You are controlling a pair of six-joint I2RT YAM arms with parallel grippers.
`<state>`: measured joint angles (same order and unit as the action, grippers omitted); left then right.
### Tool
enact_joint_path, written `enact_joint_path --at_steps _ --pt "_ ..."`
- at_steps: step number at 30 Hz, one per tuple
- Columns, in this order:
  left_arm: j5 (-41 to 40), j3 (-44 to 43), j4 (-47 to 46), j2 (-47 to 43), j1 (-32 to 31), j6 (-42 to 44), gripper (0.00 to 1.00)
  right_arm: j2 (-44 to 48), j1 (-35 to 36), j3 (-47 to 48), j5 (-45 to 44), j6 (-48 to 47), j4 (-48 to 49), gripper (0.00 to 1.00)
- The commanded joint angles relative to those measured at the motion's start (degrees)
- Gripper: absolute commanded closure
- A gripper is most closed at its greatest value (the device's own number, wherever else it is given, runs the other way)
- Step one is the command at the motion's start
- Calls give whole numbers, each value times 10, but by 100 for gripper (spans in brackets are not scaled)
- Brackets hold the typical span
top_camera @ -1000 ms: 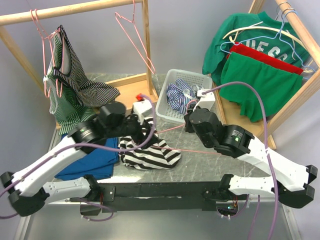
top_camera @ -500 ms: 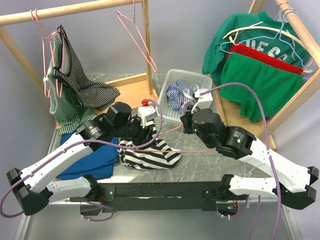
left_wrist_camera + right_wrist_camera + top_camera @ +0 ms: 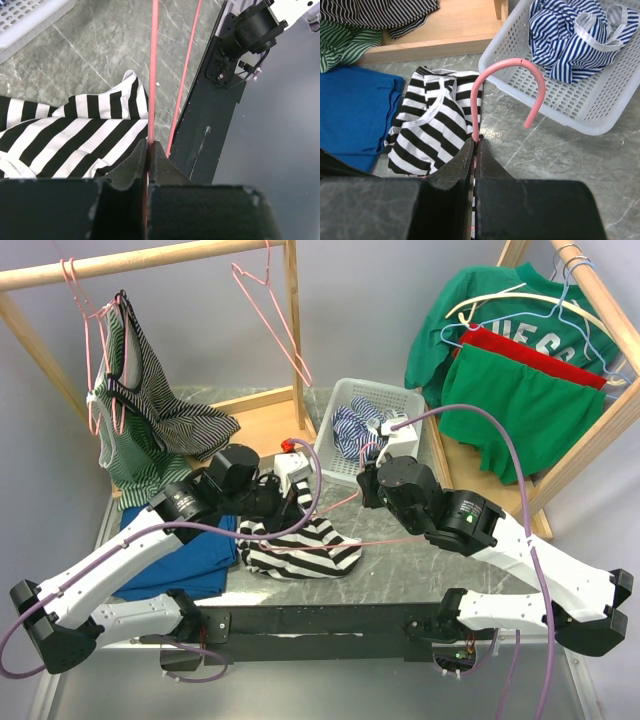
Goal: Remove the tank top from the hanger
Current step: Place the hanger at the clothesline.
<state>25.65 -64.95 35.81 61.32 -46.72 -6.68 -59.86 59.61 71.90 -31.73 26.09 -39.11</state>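
The left gripper rises outward next, hooks the pink wire hanger on the bare bar [image 3: 203, 249] beside the empty hanger and releases, as the bar is above and outward.
The black-and-white striped tank top [image 3: 292, 552] lies crumpled on the marble table, between the two arms. The pink wire hanger [image 3: 400, 538] stretches across it, and I cannot tell whether the top is still threaded on it. My left gripper [image 3: 294, 502] is shut on a straight run of the hanger wire [image 3: 152, 75], right at the tank top's edge [image 3: 75, 135]. My right gripper [image 3: 368, 484] is shut on the hanger's neck just below the curved hook [image 3: 507, 65], above the tank top [image 3: 432, 125]. Both pairs of jaws pinch the wire [image 3: 149, 146] [image 3: 476, 143].
A white basket [image 3: 330, 445] with a blue-striped garment stands behind the grippers. A blue cloth [image 3: 185, 558] lies left of the tank top. The left wooden rack [image 3: 150, 258] holds striped tops and an empty pink hanger [image 3: 272, 320]. Green and red shirts [image 3: 520, 390] hang at right.
My left gripper swung right to the hanger and its jaws closed on the wire. My right gripper kept its grip and drifted slightly left.
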Motion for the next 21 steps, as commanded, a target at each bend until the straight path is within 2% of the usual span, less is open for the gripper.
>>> enact_joint_path --at_steps 1,6,7,8,9,14,16,19,21 --pt "9 3 -19 -6 3 -7 99 -1 -1 18 3 -2 26 100" --pt "-50 10 -24 -14 4 -36 99 11 -1 10 12 4 37 70" --pt "-70 12 -24 -20 3 -40 99 14 -2 8 10 10 39 50" --pt "-80 14 -22 -23 3 -49 99 21 -1 7 -9 18 38 36" --pt "-91 17 -15 -27 3 -55 99 24 -2 10 -27 33 23 28" --pt "-173 25 24 -60 4 -111 99 85 -2 -13 -105 87 2 23" --pt "-203 20 56 -77 4 -129 99 112 -1 -35 -142 110 -3 15" --pt "-255 4 116 -95 4 -161 99 166 -1 -59 -174 131 -9 14" --pt "-333 -14 152 -105 4 -194 99 199 -2 -71 -183 136 -12 14"
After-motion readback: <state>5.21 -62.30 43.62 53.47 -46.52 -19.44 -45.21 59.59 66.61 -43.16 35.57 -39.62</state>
